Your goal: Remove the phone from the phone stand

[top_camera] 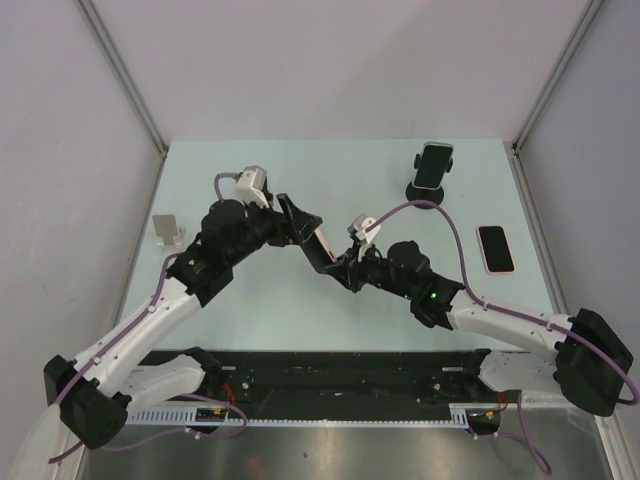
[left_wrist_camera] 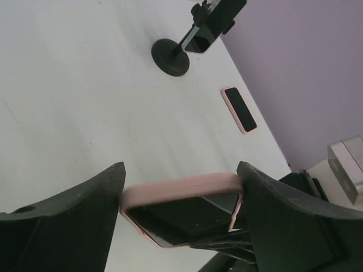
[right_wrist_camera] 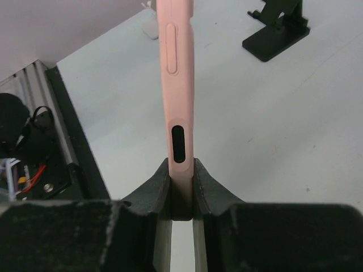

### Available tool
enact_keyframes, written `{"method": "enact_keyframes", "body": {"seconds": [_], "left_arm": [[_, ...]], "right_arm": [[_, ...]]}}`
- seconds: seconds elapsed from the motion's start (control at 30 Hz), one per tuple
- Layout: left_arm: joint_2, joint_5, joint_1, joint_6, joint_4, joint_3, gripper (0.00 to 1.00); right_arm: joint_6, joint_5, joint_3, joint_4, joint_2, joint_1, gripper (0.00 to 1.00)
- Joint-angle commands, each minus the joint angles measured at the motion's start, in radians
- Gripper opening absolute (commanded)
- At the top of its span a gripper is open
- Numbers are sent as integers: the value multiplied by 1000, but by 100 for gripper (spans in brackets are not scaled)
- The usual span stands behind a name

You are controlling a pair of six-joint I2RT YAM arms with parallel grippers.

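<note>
My right gripper next carries the flat phone across and down for release, as bare tabletop (top_camera: 453, 257) beside it lies below, to its right in the top view.
A phone in a pink case (top_camera: 322, 243) hangs in the air over the middle of the table, held from both sides. My left gripper (top_camera: 303, 224) spans its width, and both fingers touch the case (left_wrist_camera: 187, 190) in the left wrist view. My right gripper (right_wrist_camera: 181, 177) is shut on the thin edge of the same phone (right_wrist_camera: 176, 85), which stands up between its pads. An empty black folding stand (right_wrist_camera: 278, 25) shows beyond it. A small pale stand (top_camera: 168, 230) sits at the table's left side.
A black round-base stand (top_camera: 425, 192) at the back right carries a dark phone (top_camera: 434, 164). Another pink-cased phone (top_camera: 495, 248) lies flat near the right edge. The black rail (top_camera: 330, 375) runs along the near edge.
</note>
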State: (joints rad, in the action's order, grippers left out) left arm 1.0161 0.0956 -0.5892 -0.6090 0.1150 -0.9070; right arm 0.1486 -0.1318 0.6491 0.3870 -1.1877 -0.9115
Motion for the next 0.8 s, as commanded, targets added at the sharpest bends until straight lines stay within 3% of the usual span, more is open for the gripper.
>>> {"method": "enact_keyframes", "body": {"seconds": [0.0, 0.17, 0.37, 0.53, 0.77], "left_arm": [[-108, -68, 11, 135, -92, -1, 89], [-204, -166, 14, 233, -92, 42, 100], [-344, -240, 14, 360, -92, 120, 100], [-430, -284, 14, 434, -92, 201, 100], [-470, -316, 14, 488, -95, 243, 100]], "right_arm": [[71, -34, 38, -134, 83, 43, 0], [105, -71, 37, -324, 160, 124, 0], [109, -52, 37, -534, 238, 255, 0], [151, -116, 37, -689, 240, 509, 0], [155, -181, 37, -781, 180, 781, 0]]}}
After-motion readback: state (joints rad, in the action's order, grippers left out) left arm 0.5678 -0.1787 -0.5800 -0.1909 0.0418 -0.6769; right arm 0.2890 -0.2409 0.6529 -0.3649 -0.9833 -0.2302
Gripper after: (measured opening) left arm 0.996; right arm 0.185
